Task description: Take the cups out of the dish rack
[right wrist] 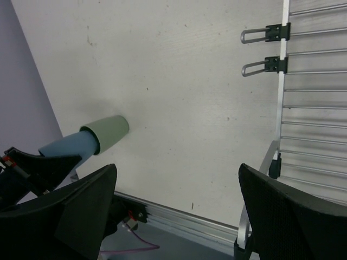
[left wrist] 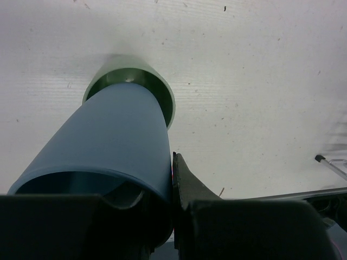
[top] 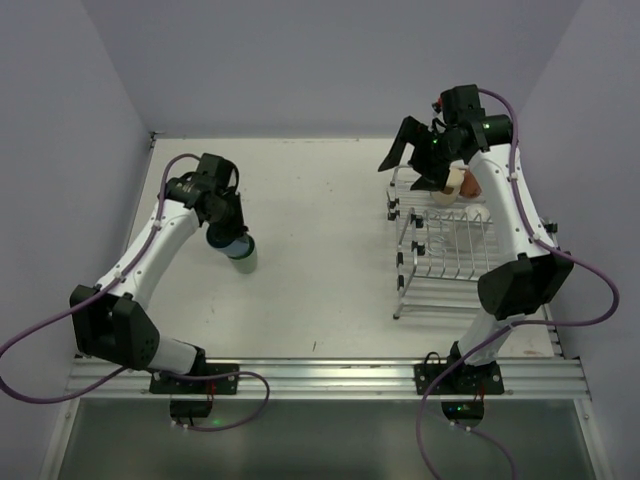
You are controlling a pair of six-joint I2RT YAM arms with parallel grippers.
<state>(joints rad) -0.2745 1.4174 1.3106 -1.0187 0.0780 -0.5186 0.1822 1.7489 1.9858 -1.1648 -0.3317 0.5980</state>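
My left gripper lowers the light blue cup (top: 233,243) farther in next, then opens, since only the cup's lower end leans inside the pale green cup (left wrist: 165,95).
My left gripper (top: 226,232) is shut on the rim of the light blue cup (top: 233,243), one finger inside and one outside (left wrist: 187,179). The blue cup (left wrist: 108,146) sits nested in the pale green cup (left wrist: 165,95), which stands on the table (top: 243,260). My right gripper (top: 408,168) is open and empty, held above the far left end of the silver wire dish rack (top: 445,250). A cream-tan cup (top: 454,183) and the salmon-pink cup (top: 471,187) lie at the rack's far end under the right wrist. The white cup is in the rack, just nearer than those two.
The right wrist view shows the rack's left rail and hooks (right wrist: 282,81), the two nested cups (right wrist: 105,132) and the aluminium base rail (right wrist: 184,219). Lilac walls close in the table on three sides.
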